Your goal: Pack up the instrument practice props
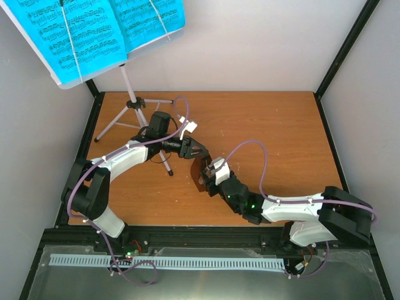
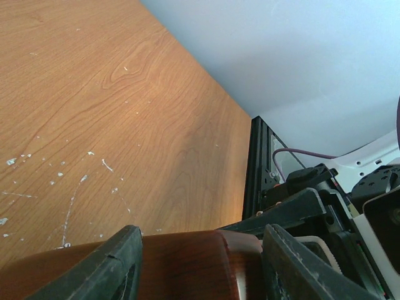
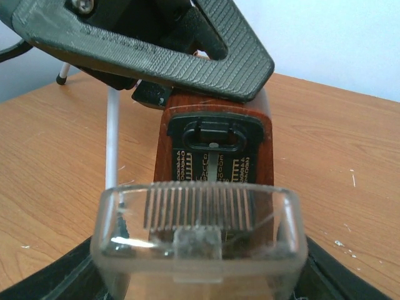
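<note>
The robot's right gripper will push toward the metronome's scale side (image 3: pixel 215 164), seat the clear cover there and let go, since that side still shows bare beyond the cover.
The brown pyramid metronome (image 1: pixel 197 174) stands mid-table. My left gripper (image 1: pixel 195 152) is shut on its top; in the left wrist view the black fingers (image 2: pixel 106 265) press both sides of the brown body (image 2: pixel 200 265). My right gripper (image 1: pixel 215 175) is shut on the clear plastic front cover (image 3: pixel 200 237), held just in front of the metronome's scale face (image 3: pixel 215 164); only the dark finger edges (image 3: pixel 340 278) show. The cyan sheet-music pages (image 1: pixel 106 31) rest on the silvery tripod music stand (image 1: pixel 132 103) at the back left.
One leg of the stand (image 3: pixel 112 137) rises just left of the metronome. A black frame rail (image 2: pixel 257 169) edges the wooden table (image 1: pixel 269 125). White walls close in the back and sides. Purple cables loop over both arms.
</note>
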Robot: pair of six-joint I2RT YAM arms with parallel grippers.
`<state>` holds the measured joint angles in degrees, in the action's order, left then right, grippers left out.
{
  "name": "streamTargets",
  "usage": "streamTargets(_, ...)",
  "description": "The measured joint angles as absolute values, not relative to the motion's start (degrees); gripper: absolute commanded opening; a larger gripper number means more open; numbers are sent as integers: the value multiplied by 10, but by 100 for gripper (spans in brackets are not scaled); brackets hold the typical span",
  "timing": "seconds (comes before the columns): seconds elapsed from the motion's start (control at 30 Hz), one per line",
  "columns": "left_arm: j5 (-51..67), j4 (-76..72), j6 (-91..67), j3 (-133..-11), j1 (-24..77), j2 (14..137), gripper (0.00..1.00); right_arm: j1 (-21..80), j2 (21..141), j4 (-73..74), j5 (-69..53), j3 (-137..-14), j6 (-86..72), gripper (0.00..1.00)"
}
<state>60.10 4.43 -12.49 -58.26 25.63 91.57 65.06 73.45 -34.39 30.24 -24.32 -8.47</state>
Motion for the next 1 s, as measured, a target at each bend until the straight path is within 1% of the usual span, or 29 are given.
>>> streamTargets(0.63, 595, 53, -125, -586, 257, 916, 53, 656, 768, -370, 330, -249, -101, 42)
streamTargets(1.0, 595, 55, -125, -587, 257, 916, 53, 657, 783, -403, 336, -243, -76, 41)
